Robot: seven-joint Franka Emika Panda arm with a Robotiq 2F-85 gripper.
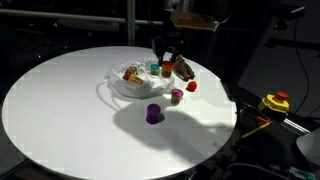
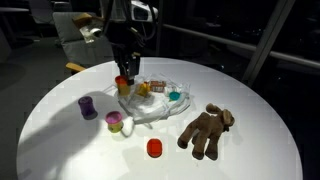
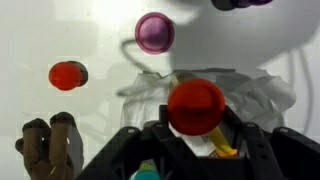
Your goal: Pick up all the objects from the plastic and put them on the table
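My gripper carries the red cup off the plastic next, to the bare tabletop below between the purple and pink-and-yellow cups, then lowers and releases it.
A crumpled clear plastic sheet point(image 1: 120, 85) lies mid-table; it also shows in an exterior view point(image 2: 160, 105) and in the wrist view point(image 3: 262, 95). On it lie a teal piece point(image 2: 175, 96) and a yellow piece point(image 2: 143, 88). My gripper point(image 2: 124, 78) hangs over the plastic's edge, shut on a round red object point(image 3: 196, 106). Off the plastic, on the table, stand a purple cup point(image 2: 87, 106), a pink-and-yellow cup point(image 2: 115, 121) and a small red ball-like object. A brown plush toy point(image 2: 207, 130) lies there too.
The round white table point(image 1: 60, 110) ends in dark surroundings on all sides. A yellow-and-red device point(image 1: 274, 102) sits beyond the table's edge. In the wrist view the purple cup point(image 3: 154, 33), small red ball-like object and plush toy point(image 3: 50, 145) surround the gripper.
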